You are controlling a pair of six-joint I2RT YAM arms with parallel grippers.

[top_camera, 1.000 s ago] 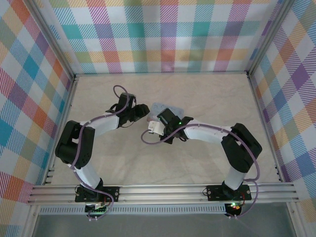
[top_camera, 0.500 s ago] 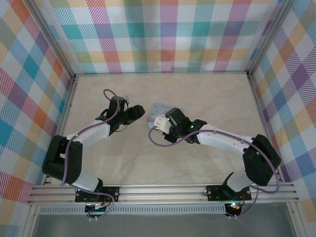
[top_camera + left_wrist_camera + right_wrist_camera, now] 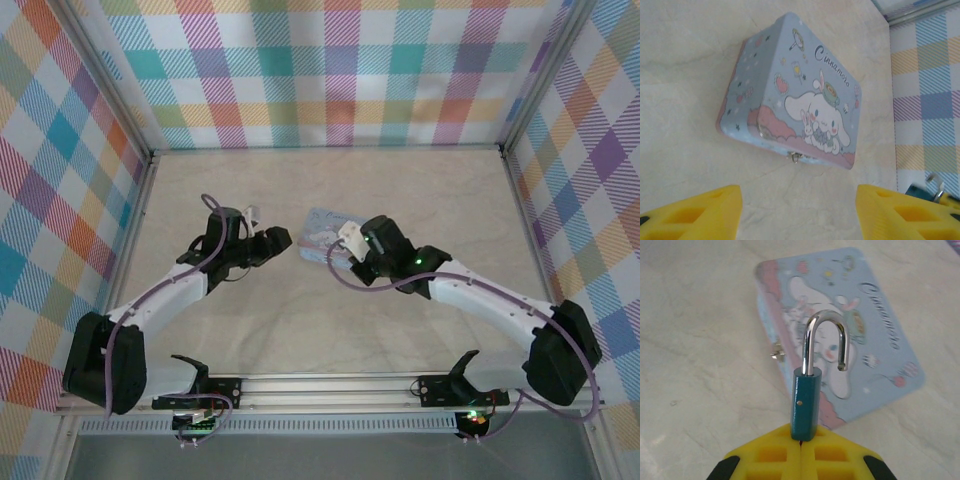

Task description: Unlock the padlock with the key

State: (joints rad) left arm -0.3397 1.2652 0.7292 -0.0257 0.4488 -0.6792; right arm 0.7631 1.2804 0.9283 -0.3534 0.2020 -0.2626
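Note:
My right gripper will move away from the tin, down to the bare tabletop, and let go of the padlock, because the shackle [image 3: 826, 335] is open with one leg free.
My right gripper [image 3: 801, 432] is shut on the key in the bottom of a teal padlock [image 3: 805, 405], which stands upright out of the yellow fingers. Its silver shackle [image 3: 826, 335] is raised, and one leg hangs free outside the body. Behind it lies a pale blue cartoon tin [image 3: 860, 340]. In the top view the right gripper [image 3: 347, 238] hovers at the tin's right end. My left gripper [image 3: 800, 215] is open with only bare table between its yellow fingers [image 3: 695, 212], a short way left of the tin [image 3: 790, 100]. The key is out of view.
The tin [image 3: 320, 235] lies mid-table between both grippers, its small metal latch [image 3: 795, 157] facing the near edge. Checked walls close the table [image 3: 420, 190] on the left, back and right. A metal rail [image 3: 330, 385] runs along the near edge.
The left arm has stretched out and lowered, its jaws opening wider. The right arm has carried the padlock up and right to the tin's right end, uncovering more of the tin.

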